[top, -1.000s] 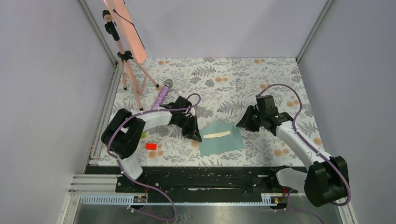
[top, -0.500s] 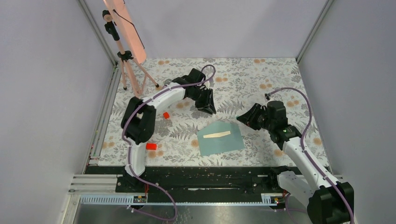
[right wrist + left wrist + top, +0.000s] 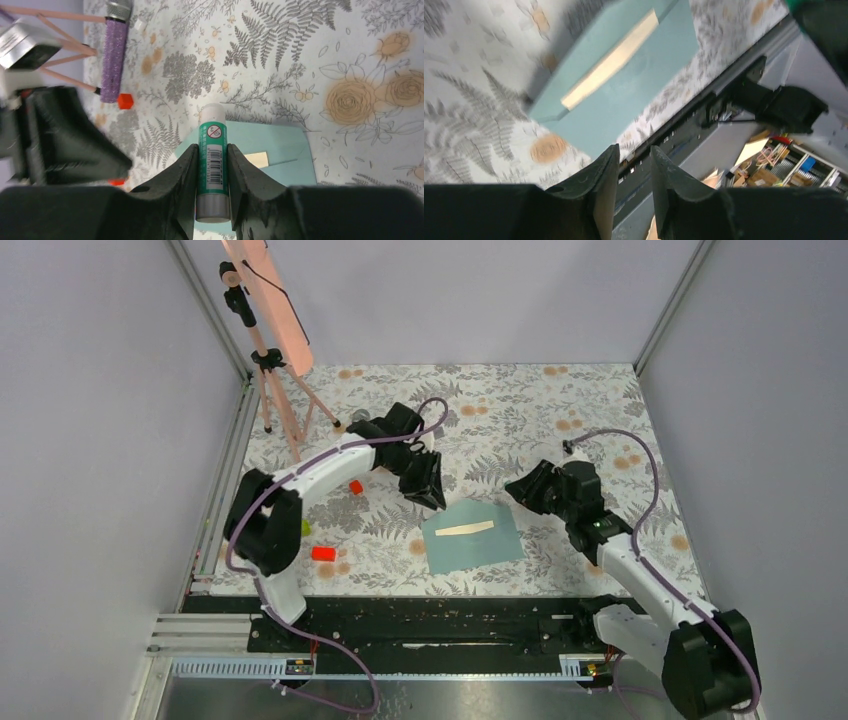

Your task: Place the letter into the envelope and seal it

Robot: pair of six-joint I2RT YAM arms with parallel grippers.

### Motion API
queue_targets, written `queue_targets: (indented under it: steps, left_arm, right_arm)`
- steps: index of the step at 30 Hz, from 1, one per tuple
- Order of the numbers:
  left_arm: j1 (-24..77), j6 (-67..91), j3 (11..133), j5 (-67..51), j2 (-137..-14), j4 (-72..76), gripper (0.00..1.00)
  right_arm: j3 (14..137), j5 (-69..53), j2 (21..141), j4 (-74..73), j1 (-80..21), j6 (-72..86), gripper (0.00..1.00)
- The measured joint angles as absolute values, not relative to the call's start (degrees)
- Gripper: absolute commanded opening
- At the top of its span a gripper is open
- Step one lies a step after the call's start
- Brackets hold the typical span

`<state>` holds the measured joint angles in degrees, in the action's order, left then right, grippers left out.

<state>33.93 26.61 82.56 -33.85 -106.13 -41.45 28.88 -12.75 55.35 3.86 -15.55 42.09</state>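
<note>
The patterned table between the envelope's far edge and the purple microphone is bare for the glue stick, so I need to move my right gripper past that edge toward the microphone and down.
The teal envelope [image 3: 472, 540] lies flat near the table's front middle, and a strip of the tan letter [image 3: 464, 529] shows at its mouth. In the left wrist view the envelope [image 3: 624, 95] and the letter [image 3: 611, 62] lie ahead of my left gripper [image 3: 634, 155], which is open and empty. From above, the left gripper [image 3: 432, 500] hovers just off the envelope's far left corner. My right gripper [image 3: 212, 150] is shut on an uncapped green glue stick [image 3: 212, 160], white tip pointing forward over the envelope's [image 3: 285, 147] far edge. From above, the right gripper [image 3: 517, 488] sits at the envelope's far right corner.
A salmon-pink panel [image 3: 268, 300] on a tripod stands at the back left. A purple microphone [image 3: 114, 55] and a small red cube [image 3: 355, 486] lie left of the left gripper. A red block [image 3: 323, 553] sits near the front left. A black rail [image 3: 430, 620] runs along the near edge.
The left gripper let go at the envelope's left edge, opened, swung toward the back and came partway back. The right gripper shifted slightly away, still holding the glue stick.
</note>
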Motion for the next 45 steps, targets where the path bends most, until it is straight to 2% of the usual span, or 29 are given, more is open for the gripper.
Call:
queue_targets:
  steps: [5, 10, 17, 21, 28, 34, 40, 43, 45]
  left_arm:
    - [35.9, 26.0, 69.2, -35.6, -92.4, -41.8, 0.27]
    - [37.1, 26.7, 57.1, -35.9, -81.4, -43.5, 0.27]
    - [36.8, 30.7, 46.7, -33.8, -68.1, -44.3, 0.27]
    - [36.6, 34.2, 42.9, -31.8, -63.2, -43.9, 0.27]
    - [33.9, 40.0, 38.5, -27.3, -53.0, -44.1, 0.26]
    - [31.6, 41.1, 38.4, -24.8, -52.3, -44.0, 0.26]
    - [31.2, 41.0, 38.5, -23.9, -52.7, -44.0, 0.25]
    - [30.9, 41.0, 38.5, -23.7, -52.7, -44.0, 0.24]
    - [30.8, 41.0, 38.5, -23.6, -52.7, -44.0, 0.24]
  right_arm:
    - [30.3, 1.8, 60.7, 8.5, -26.3, 36.0, 0.00]
    - [36.2, 15.6, 72.1, 14.9, -33.9, 31.2, 0.00]
    - [51.1, 38.2, 92.7, 19.0, -43.6, 21.3, 0.00]
    - [61.9, 46.5, 103.3, 20.0, -48.4, 14.6, 0.00]
    - [70.4, 48.3, 109.2, 14.7, -50.1, 15.5, 0.00]
    - [76.4, 45.4, 111.6, 8.3, -50.1, 23.7, 0.01]
    - [77.2, 43.7, 113.9, 5.4, -50.1, 32.5, 0.02]
    - [77.1, 42.7, 114.9, 5.7, -50.1, 35.7, 0.06]
    - [77.1, 42.2, 115.6, 6.5, -50.2, 37.3, 0.13]
